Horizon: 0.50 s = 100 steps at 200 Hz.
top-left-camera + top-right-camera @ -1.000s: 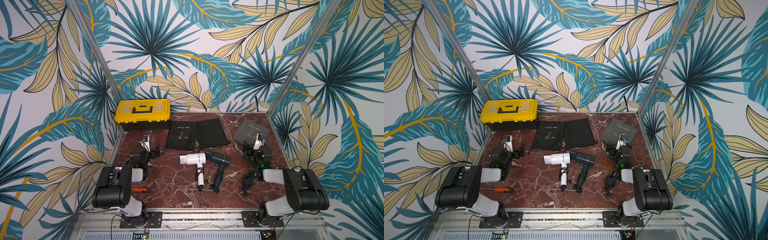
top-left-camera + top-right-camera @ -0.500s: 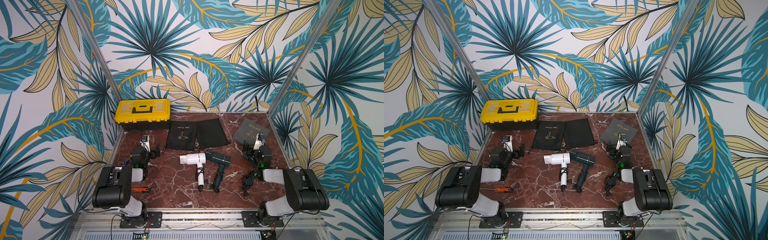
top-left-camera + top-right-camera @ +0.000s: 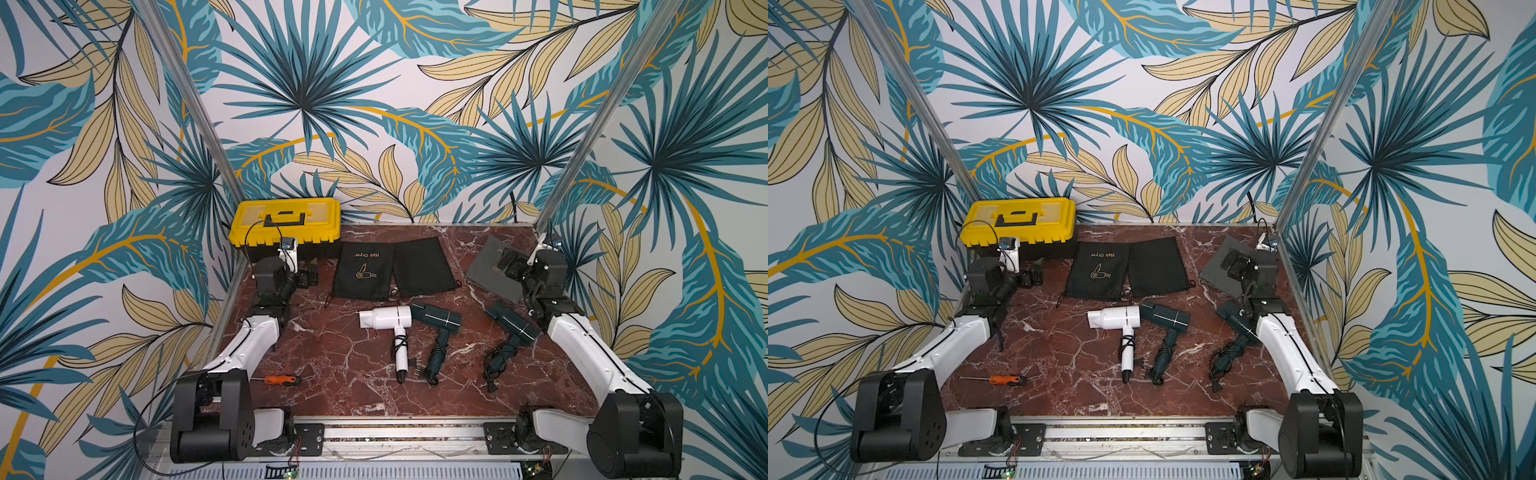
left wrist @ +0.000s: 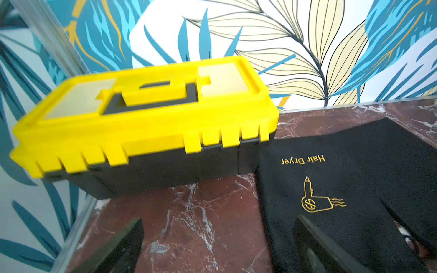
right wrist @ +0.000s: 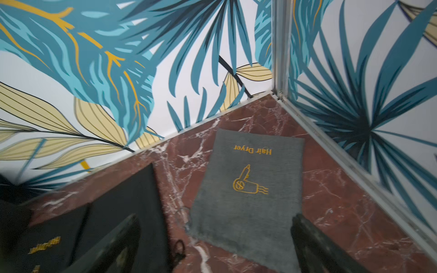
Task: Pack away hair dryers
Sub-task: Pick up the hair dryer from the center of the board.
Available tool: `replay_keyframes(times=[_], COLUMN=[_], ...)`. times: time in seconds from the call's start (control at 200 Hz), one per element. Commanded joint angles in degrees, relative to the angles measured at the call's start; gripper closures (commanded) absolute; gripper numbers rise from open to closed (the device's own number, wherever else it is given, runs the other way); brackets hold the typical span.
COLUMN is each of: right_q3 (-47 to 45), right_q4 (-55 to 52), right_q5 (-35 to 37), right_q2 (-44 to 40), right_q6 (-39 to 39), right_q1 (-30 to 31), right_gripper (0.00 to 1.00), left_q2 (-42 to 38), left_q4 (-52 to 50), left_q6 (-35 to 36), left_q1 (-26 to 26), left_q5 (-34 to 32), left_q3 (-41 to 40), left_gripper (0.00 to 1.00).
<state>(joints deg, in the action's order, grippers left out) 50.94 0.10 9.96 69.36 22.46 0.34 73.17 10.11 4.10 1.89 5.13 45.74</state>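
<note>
The white dryer's corded handle [image 3: 400, 350] lies below my right gripper and nearer my base. I will next move my right gripper back and down past the teal dryers onto it.
Three hair dryers lie on the red marble table, seen in both top views: a white one [image 3: 386, 318] mid-table, a dark teal one [image 3: 436, 322] right beside it, and another teal one [image 3: 513, 326] further right by my right forearm, each with its cord around the handle. My left gripper [image 3: 307, 276] is open and empty at the back left, near the toolbox; in the left wrist view it [image 4: 218, 227] hovers over bare marble. My right gripper [image 3: 509, 264] is open and empty over the grey pouch [image 5: 250, 186]. No dryer shows in either wrist view.
A shut yellow toolbox [image 3: 286, 224] stands at the back left corner. Two black pouches [image 3: 363, 272] [image 3: 422, 266] lie flat at the back middle, the grey pouch [image 3: 484, 266] at the back right. An orange-handled screwdriver [image 3: 282, 379] lies near the front left. Patterned walls close three sides.
</note>
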Motion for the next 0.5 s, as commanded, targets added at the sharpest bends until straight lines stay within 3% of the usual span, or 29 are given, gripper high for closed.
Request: replay_keyframes(times=[0.0, 0.09, 0.16, 0.26, 0.395, 0.496], right_q3=[0.8, 5.0, 7.4, 10.2, 13.2, 16.5], right_q4=[-22.5, -30.6, -35.9, -43.5, -48.0, -49.5], right_q5=[-1.5, -1.0, -3.1, -2.2, -4.0, -4.2], right_q2=[-2.6, -3.3, -3.2, -3.2, 1.8, 10.5], right_q6=[8.1, 10.8, 12.7, 16.3, 21.1, 23.5], right_q1=[8.6, 16.6, 22.4, 31.4, 42.3, 49.8], right_gripper=[0.00, 0.03, 0.16, 0.27, 0.31, 0.32], left_q2=[-3.6, -3.7, -3.6, -2.1, 0.9, 2.6], left_q4=[-20.8, -32.0, -37.6, -44.0, -49.0, -49.6], left_q6=[3.2, 4.0, 3.4, 1.3, -1.6, -3.4], left_q1=[-0.5, -1.8, -2.3, -2.3, -2.3, -2.3], left_q5=[1.9, 4.0, 4.8, 5.9, 9.8, 11.6], left_q3=[8.2, 14.0, 17.9, 23.1, 29.1, 32.2], left_gripper=[0.01, 0.00, 0.01, 0.01, 0.01, 0.00])
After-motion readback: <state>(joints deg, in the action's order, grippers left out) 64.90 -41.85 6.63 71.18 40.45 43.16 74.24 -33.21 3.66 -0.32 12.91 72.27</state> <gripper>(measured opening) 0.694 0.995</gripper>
